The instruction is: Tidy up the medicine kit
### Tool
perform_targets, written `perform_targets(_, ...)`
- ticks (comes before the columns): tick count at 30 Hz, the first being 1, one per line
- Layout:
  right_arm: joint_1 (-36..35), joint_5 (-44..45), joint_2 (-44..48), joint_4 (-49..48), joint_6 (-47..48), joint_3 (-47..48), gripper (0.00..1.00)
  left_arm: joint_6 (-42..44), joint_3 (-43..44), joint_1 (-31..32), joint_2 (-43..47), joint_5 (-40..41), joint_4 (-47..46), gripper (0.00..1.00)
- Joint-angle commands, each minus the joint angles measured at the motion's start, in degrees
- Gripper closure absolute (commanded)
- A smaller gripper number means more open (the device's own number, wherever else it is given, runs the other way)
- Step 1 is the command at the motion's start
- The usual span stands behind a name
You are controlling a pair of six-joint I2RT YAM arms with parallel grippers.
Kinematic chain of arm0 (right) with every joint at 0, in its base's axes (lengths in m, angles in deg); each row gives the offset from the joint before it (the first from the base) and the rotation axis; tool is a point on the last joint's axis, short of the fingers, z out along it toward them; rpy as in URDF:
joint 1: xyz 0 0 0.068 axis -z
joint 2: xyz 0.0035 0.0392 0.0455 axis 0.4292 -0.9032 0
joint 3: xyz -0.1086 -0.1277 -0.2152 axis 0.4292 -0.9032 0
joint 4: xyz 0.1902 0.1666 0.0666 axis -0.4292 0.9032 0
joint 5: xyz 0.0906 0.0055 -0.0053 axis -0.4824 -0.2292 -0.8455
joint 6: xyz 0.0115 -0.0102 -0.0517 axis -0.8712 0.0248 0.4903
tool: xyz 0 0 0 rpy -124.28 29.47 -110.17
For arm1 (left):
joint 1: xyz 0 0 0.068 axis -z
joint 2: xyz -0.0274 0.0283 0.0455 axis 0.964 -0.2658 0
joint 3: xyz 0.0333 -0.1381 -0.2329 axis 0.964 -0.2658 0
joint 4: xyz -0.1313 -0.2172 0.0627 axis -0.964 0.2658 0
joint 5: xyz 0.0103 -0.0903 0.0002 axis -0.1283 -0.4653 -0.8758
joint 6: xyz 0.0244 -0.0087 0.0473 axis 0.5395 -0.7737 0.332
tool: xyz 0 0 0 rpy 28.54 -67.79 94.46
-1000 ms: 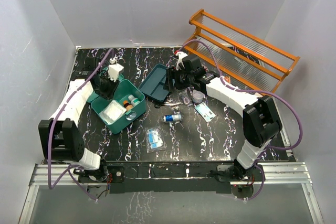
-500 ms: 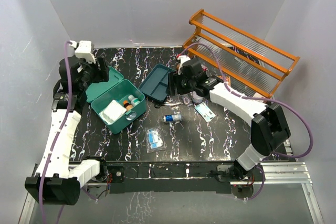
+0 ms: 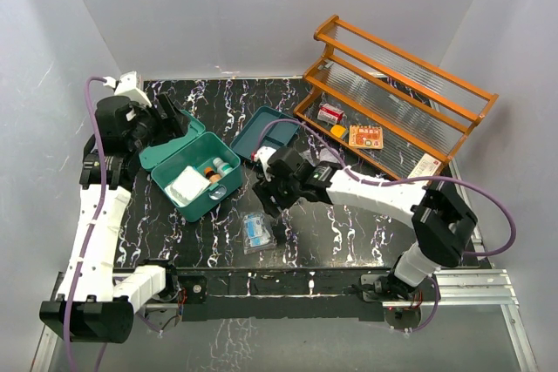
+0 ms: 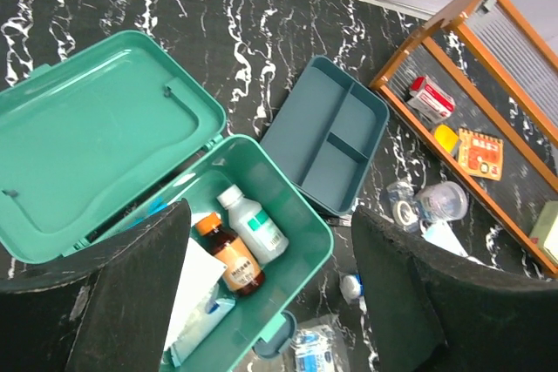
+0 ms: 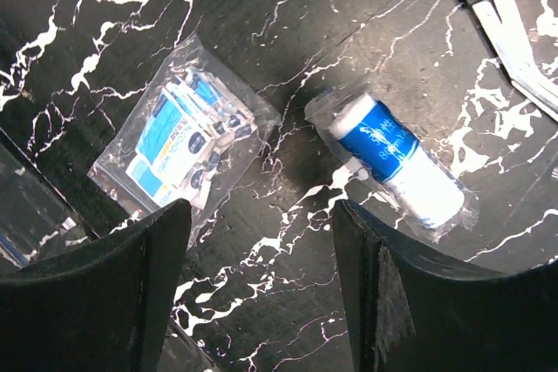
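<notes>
The bag of wipes lies flat, so the robot's right gripper will next go down and move over onto the bag's edge facing the bandage roll [image 5: 397,163].
The medicine kit [image 3: 218,200] is a teal box lying at the table's left with its lid [image 4: 105,137] swung open. Inside it are a white bottle [image 4: 253,226], an amber bottle [image 4: 228,256] and a white packet [image 4: 199,289]. Its insert tray [image 3: 266,132] rests on the table to the right of it. My left gripper [image 3: 173,121] hangs open and empty above the lid side; in the left wrist view the left gripper [image 4: 270,298] frames the box. My right gripper [image 5: 261,267] is open and empty just above the table, between a bag of wipes [image 5: 187,132] and a wrapped bandage roll [image 5: 397,163].
An orange wooden rack [image 3: 397,93] stands at the back right, with a red box [image 3: 330,112], an orange item [image 3: 338,131] and a flat packet [image 3: 366,137] on its low shelf. Tape rolls and a clear cup [image 4: 423,205] sit near the rack. The bag of wipes [image 3: 257,231] lies front centre.
My left gripper rose off the kit toward the back left and opened. My right gripper swung from beside the insert tray forward, down to the bandage roll and wipes.
</notes>
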Motion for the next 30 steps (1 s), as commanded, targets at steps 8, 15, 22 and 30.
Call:
perform_targets(8,-4.27,-1.55,-6.16,-2.09,2.57,2.46,0.39,-2.25,2.23,0.13,2.18,-4.57,2.13,0.27)
perform_targets(15,-4.27,-2.64,-9.00,-3.94,2.28,3.82,0.43,-2.40,2.35,0.14,2.42,-4.73,1.91,0.27)
perform_targets(22,-4.29,-3.70,-13.05,-5.53,2.56,4.68,0.48,-2.31,1.92,0.13,2.81,-4.26,0.95,0.27)
perform_targets(30,-4.28,-2.72,-14.62,-5.62,2.26,4.70,0.69,-1.98,2.01,0.13,2.44,-4.10,0.79,0.27)
